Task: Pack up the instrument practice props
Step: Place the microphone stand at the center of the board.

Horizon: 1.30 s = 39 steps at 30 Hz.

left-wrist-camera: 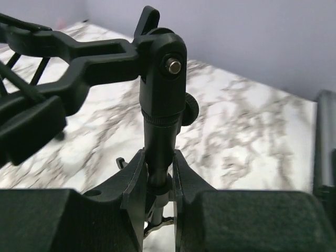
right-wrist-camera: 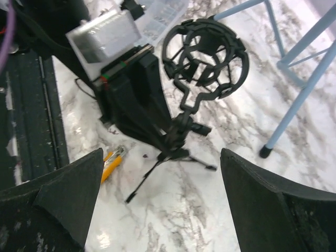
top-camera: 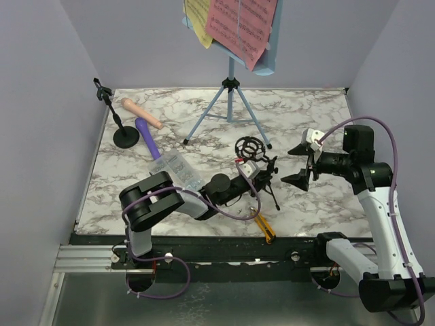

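I will next carry the mount outward in my left gripper past the clear plastic box, then down to release it on the bare tabletop beside the beige microphone.
A black mic mount (top-camera: 251, 153) with a round shock cage and thin tripod legs is held up off the table, near the table's middle. My left gripper (top-camera: 257, 173) is shut on its stem (left-wrist-camera: 160, 142), which shows pinched between the fingers in the left wrist view, where the left gripper (left-wrist-camera: 159, 178) points level across it. To the mount's right my right gripper (top-camera: 304, 163) hangs open and holds nothing; in its wrist view the mount (right-wrist-camera: 205, 52) lies beyond the right gripper (right-wrist-camera: 163, 178). At the left are a second mic mount (top-camera: 122, 129), a beige microphone (top-camera: 143, 113) and a purple microphone (top-camera: 148, 139). The light-blue music rack (top-camera: 231, 102) carries pink (top-camera: 241, 24) and yellow pages (top-camera: 198, 20).
A clear plastic box (top-camera: 175, 170) of small parts lies beside my left arm. A yellow-and-black utility knife (top-camera: 265, 227) rests near the front edge, its tip also in the right wrist view as the knife (right-wrist-camera: 110, 163). Purple walls close in the left, back and right sides.
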### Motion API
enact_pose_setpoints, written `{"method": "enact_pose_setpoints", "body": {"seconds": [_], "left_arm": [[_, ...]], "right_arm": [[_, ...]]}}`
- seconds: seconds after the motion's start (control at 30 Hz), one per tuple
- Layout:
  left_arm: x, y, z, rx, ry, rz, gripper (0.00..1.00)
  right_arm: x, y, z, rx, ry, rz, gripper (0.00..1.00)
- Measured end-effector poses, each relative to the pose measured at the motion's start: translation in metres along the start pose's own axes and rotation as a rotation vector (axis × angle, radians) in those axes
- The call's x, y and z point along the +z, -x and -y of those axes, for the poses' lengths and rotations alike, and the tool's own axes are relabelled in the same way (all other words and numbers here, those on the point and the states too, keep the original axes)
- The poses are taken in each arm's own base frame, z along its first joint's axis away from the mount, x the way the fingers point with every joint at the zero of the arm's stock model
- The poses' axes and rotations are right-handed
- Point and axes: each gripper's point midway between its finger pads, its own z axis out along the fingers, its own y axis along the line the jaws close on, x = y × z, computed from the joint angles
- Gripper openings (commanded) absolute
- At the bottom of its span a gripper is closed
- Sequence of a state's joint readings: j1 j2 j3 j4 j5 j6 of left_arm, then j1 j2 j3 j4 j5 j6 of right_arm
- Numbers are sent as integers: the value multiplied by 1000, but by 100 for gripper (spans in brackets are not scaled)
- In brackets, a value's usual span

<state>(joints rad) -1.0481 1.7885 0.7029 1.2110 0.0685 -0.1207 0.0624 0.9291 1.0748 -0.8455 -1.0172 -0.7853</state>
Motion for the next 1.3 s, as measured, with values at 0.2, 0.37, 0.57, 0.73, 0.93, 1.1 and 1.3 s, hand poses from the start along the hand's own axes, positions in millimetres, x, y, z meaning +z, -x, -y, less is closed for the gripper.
{"method": "enact_pose_setpoints", "body": {"seconds": [0.2,0.37,0.57,0.73,0.93,1.1,1.3], "left_arm": [[-10,-30,-36,82,152,-15,0],[-13,-13,-53,141,245,52,0],[-29,-15,-67,165,321,57,0],[-52,-19,-74,166,374,1,0],[-66,33,-73,144,409,33,0],[-79,72,-85,96,453,30,0],[-111,98,-126,80,577,7,0]], "right_arm": [[2,-17,-14,106,47,-7,95],[2,-26,-20,207,69,36,96],[5,-42,-17,309,55,83,99],[4,-47,-16,324,25,120,99],[2,-54,-8,336,-19,150,99],[1,-54,-2,337,-35,157,99],[0,-52,-2,331,-43,159,99]]}}
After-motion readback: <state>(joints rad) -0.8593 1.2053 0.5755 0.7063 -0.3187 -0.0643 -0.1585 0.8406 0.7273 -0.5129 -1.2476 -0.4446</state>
